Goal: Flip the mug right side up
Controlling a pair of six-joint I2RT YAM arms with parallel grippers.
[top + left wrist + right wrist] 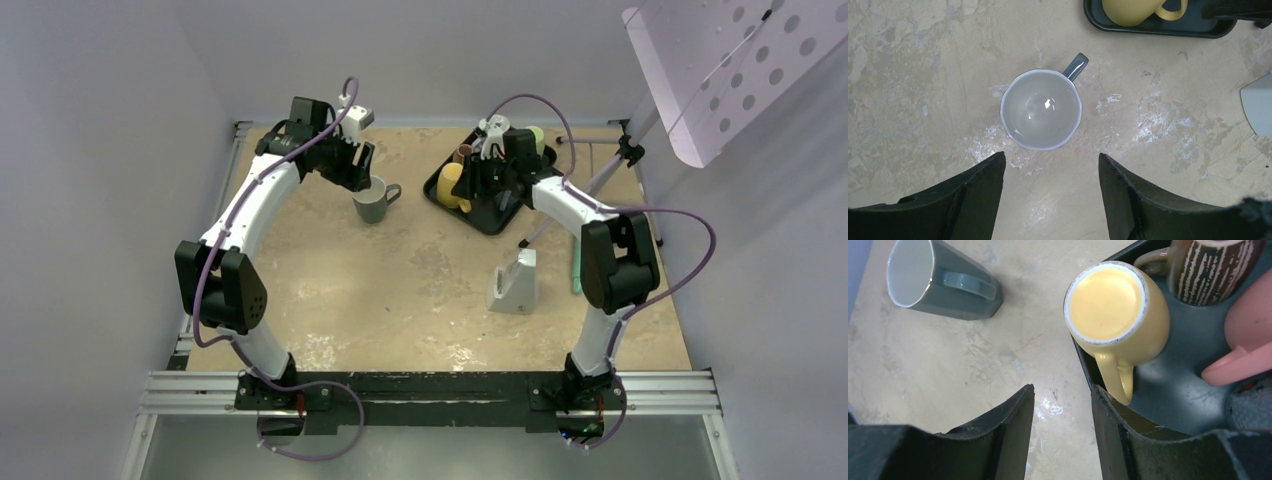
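Note:
The yellow mug's handle (pixel 464 206) (pixel 1115 378) still stands outside my right gripper's open fingers. The gripper goes down and toward the right in the wrist view next, around that handle.
A grey mug (pixel 372 200) stands upright on the table, its white inside facing up (pixel 1041 109) and its handle pointing toward the tray. My left gripper (pixel 1050 156) hangs open just above and beside it (pixel 362 170), touching nothing. A yellow mug (pixel 1115 310) sits upside down at the left corner of the black tray (pixel 1178 390), base up (pixel 451 185). My right gripper (pixel 1063 387) is open over the tray's edge (pixel 487 180). One finger is close to the yellow mug's handle, with only bare table between the fingers.
The tray (pixel 490 215) also holds a brown striped mug (pixel 1213 265) and a pink mug (pixel 1253 335). A pale wedge-shaped block (pixel 515 283) stands mid-table on the right. A perforated panel (pixel 730 70) on a stand overhangs the far right corner.

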